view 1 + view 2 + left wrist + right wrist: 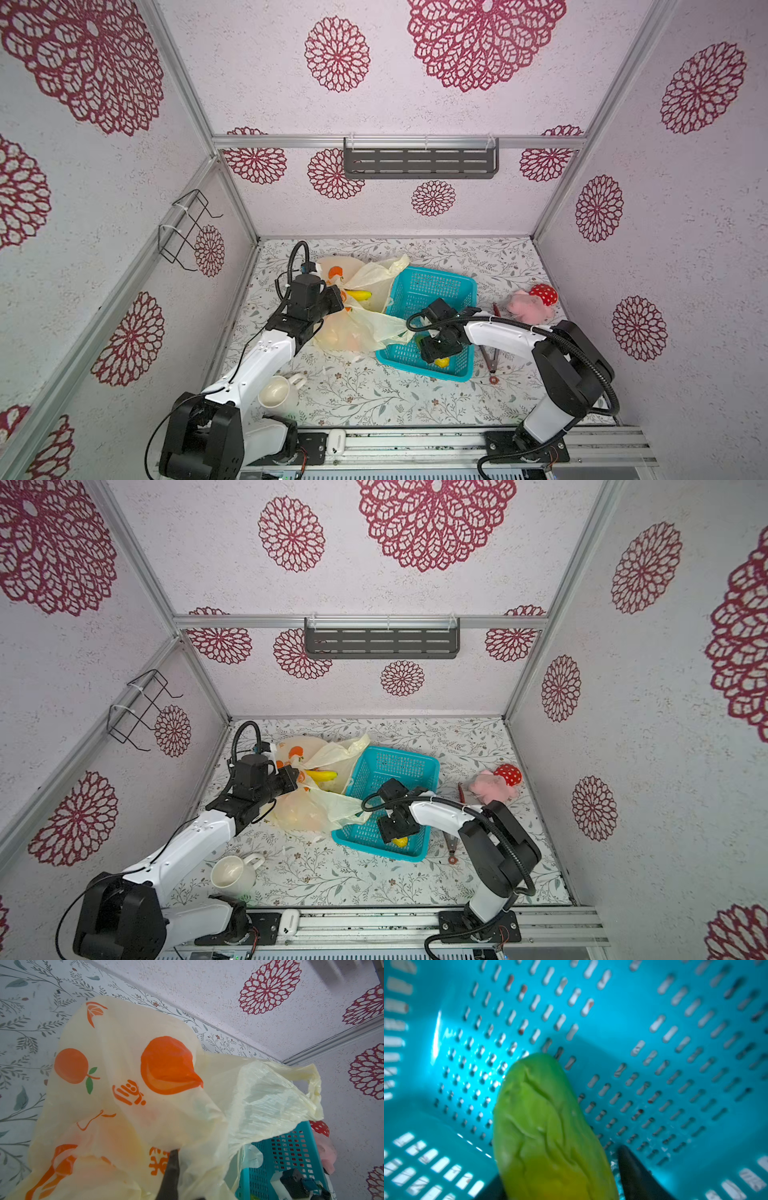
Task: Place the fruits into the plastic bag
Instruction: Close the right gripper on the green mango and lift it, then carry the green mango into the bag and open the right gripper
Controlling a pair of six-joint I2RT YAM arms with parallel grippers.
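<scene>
The bag's fold should stay up in my left gripper, the bag's opening open for the mango (441, 362), then my fingers should spread to free the fold.
The plastic bag (365, 328) (320, 810) lies crumpled left of the teal basket (432, 276) (395, 755). Its mouth is held up by my left gripper (340, 298) (296, 777), which is shut on a fold of the bag (166, 1064). A yellow banana (359, 295) (322, 775) lies in the bag's mouth, and pale orange shapes show through its lower part. My right gripper (438, 359) (397, 838) is down inside the basket (654, 1022). Its jaws stand on either side of a yellow-green mango (542, 1115) (441, 362), with a thin gap at the right finger (631, 1167).
A cream mug (278, 392) stands near the front left. Right of the basket lie metal tongs (490, 357), a pink plush (525, 308) and the red spotted mushroom (544, 294). A white case (336, 442) sits on the front rail.
</scene>
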